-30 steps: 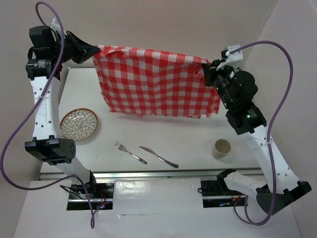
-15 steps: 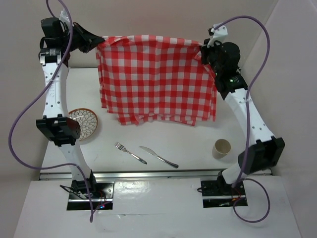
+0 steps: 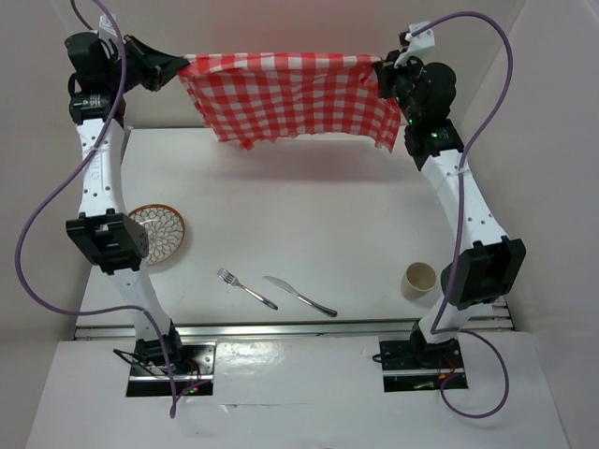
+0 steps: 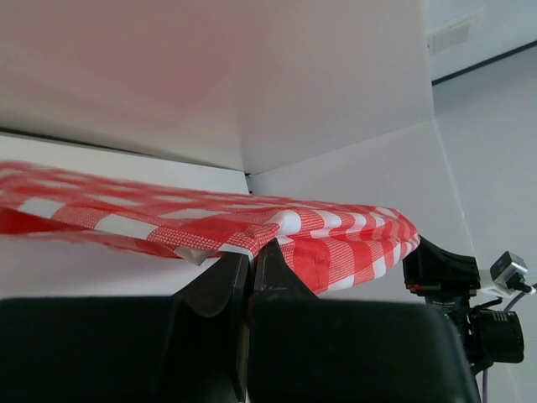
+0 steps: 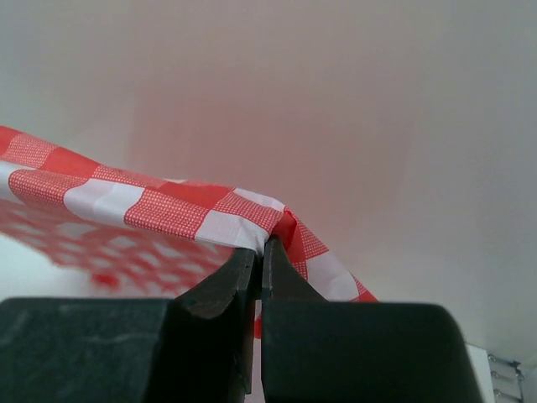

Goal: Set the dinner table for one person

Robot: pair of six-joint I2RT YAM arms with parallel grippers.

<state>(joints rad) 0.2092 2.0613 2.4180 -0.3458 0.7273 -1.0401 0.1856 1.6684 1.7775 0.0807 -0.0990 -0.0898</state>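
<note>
The clear tabletop needed beside the plate is below and back from the left gripper, so the left gripper needs to pull the cloth's corner back and down toward it and then let the corner go.
A red-and-white checked cloth (image 3: 290, 94) hangs stretched in the air above the far edge of the white dinner table (image 3: 309, 215). My left gripper (image 3: 176, 65) is shut on its left corner, also seen in the left wrist view (image 4: 250, 252). My right gripper (image 3: 382, 73) is shut on its right corner, also seen in the right wrist view (image 5: 258, 245). A patterned plate (image 3: 154, 233) lies at the table's left. A fork (image 3: 245, 288) and a knife (image 3: 299, 296) lie near the front edge. A beige cup (image 3: 419, 280) stands at the front right.
A silver rail (image 3: 290, 328) runs along the table's near edge. White walls stand close behind and at the right. Purple cables (image 3: 37, 234) loop beside both arms.
Both arms have moved back toward the far wall, taking the cloth away from the table's middle so it now hangs high, pulled flatter between them.
</note>
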